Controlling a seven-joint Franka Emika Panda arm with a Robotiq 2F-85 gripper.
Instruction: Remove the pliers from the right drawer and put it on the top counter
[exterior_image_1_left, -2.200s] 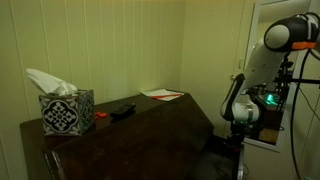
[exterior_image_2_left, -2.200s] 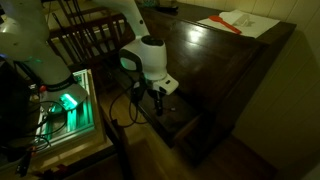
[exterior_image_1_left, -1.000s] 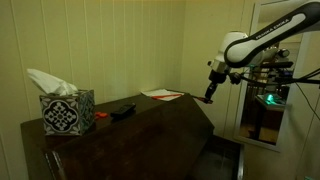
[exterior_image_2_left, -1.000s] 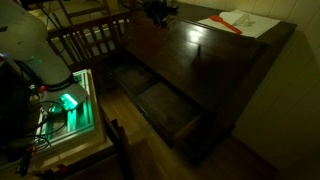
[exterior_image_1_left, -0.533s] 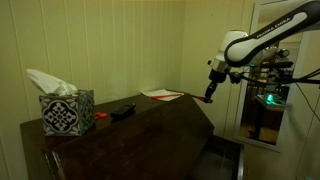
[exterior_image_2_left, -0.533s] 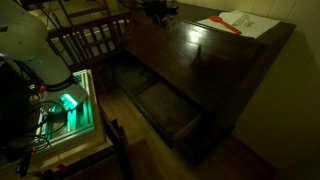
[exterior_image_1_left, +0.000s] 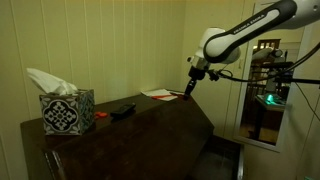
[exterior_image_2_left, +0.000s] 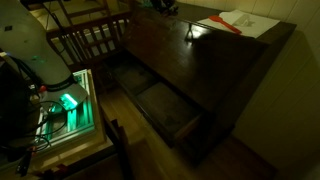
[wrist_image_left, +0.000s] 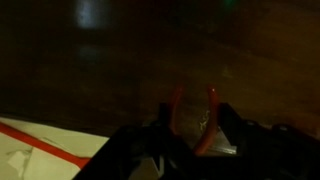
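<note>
Bare wood (exterior_image_1_left: 151, 101) lies beside the white paper, which is at the lower left in the wrist view. The gripper will carry the pliers (exterior_image_1_left: 187, 92) forward and down to that wood next to release them.
My gripper (exterior_image_1_left: 191, 80) hangs over the far end of the top counter (exterior_image_1_left: 140, 130), shut on the pliers (exterior_image_1_left: 187, 92), which dangle below it above the wood. In the wrist view the red pliers handles (wrist_image_left: 207, 125) sit between my dark fingers (wrist_image_left: 192, 128) over the glossy dark counter (wrist_image_left: 150, 60). The right drawer (exterior_image_2_left: 190, 125) stands pulled open below the counter (exterior_image_2_left: 215, 60) and looks dark and empty. My gripper is only just visible at the top edge of that exterior view (exterior_image_2_left: 163, 6).
A patterned tissue box (exterior_image_1_left: 67, 111), a small black object (exterior_image_1_left: 122, 110) and a white paper with a red stripe (exterior_image_1_left: 162, 95) (exterior_image_2_left: 238, 20) (wrist_image_left: 40, 150) lie on the counter. A chair (exterior_image_2_left: 85, 40) stands near the cabinet.
The arm rose from the open drawer with the pliers, and since half a second ago it has moved further in over the counter, toward the white paper.
</note>
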